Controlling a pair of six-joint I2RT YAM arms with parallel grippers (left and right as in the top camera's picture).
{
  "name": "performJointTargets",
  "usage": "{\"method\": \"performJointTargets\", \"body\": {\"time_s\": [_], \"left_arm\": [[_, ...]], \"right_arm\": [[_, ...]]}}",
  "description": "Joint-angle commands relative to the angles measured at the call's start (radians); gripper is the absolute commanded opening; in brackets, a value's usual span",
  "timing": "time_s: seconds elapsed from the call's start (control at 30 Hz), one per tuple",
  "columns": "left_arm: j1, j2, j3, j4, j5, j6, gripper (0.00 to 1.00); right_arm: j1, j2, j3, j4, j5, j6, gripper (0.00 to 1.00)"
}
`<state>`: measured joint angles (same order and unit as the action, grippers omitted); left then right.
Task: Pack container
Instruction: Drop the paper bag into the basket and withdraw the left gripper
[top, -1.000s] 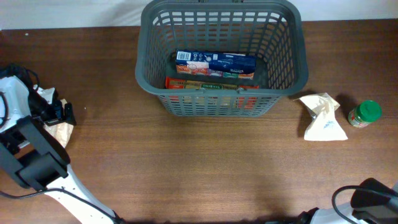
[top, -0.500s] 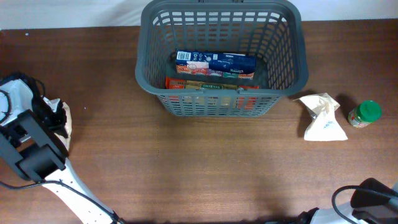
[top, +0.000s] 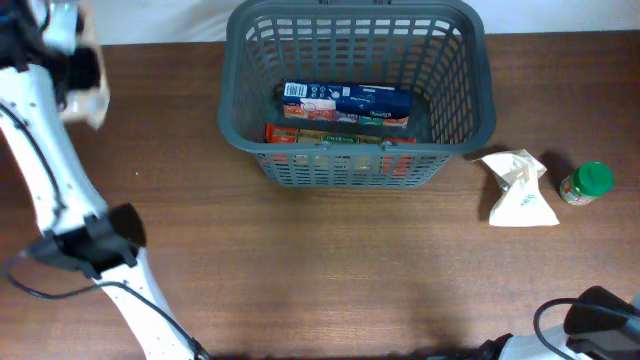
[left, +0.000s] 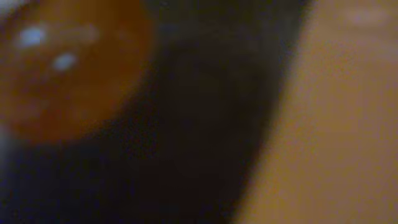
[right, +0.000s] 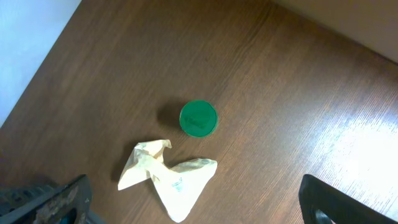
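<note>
My left gripper swings to the right in the overhead view and down into the basket's end nearer the cream bag next, where the boxes leave room.
The container (top: 232, 110) is a dark grey slotted basket at the back middle of the table. It holds a blue box (top: 345, 103) and a red-and-green box (top: 340, 137). My left gripper (top: 75, 65) is raised at the far left corner, shut on a beige packet (top: 88, 106) that hangs below it. The left wrist view is a blur of orange, black and tan. My right gripper (right: 193, 208) is open, high above a crumpled cream bag (right: 165, 177) and a green-lidded jar (right: 198, 118).
The cream bag (top: 518, 188) and the jar (top: 585, 183) lie on the brown table right of the basket. The left arm's white links (top: 50, 190) stretch along the table's left edge. A pale wall borders the back edge.
The left gripper closed on the beige packet at the table's left side, then swung up and back to the far left corner with it. The right arm stayed still.
</note>
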<state>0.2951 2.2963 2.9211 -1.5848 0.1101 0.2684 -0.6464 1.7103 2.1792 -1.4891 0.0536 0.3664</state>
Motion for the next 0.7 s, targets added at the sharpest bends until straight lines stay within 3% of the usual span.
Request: {"method": "performJointTargets", "body": {"time_s": [0.0,0.07,0.13,0.23,0.37,0.67], "left_arm": [[-0.194,-0.163,0.221,0.086,0.048,0.098,0.01],[-0.312,-0.212,0.212,0.132,0.051,0.230,0.01],[-0.487,-0.227,0.212,0.137,0.047,0.471,0.02],[-0.653,-0.203,0.166,0.128,0.013,0.633,0.02],[-0.799,-0.124,0.029,0.141,-0.021,0.718,0.02],[-0.903,0.086,-0.262,0.251,-0.024,0.718,0.02]], "right_arm": [[-0.002,0.005,0.005,0.000,-0.001,0.009,0.99],[-0.002,0.005,0.005,0.000,-0.001,0.009,0.99],[-0.002,0.005,0.005,0.000,-0.001,0.009,0.99],[-0.002,0.005,0.005,0.000,-0.001,0.009,0.99],[-0.002,0.005,0.005,0.000,-0.001,0.009,0.99],[-0.002,0.005,0.005,0.000,-0.001,0.009,0.99]]}}
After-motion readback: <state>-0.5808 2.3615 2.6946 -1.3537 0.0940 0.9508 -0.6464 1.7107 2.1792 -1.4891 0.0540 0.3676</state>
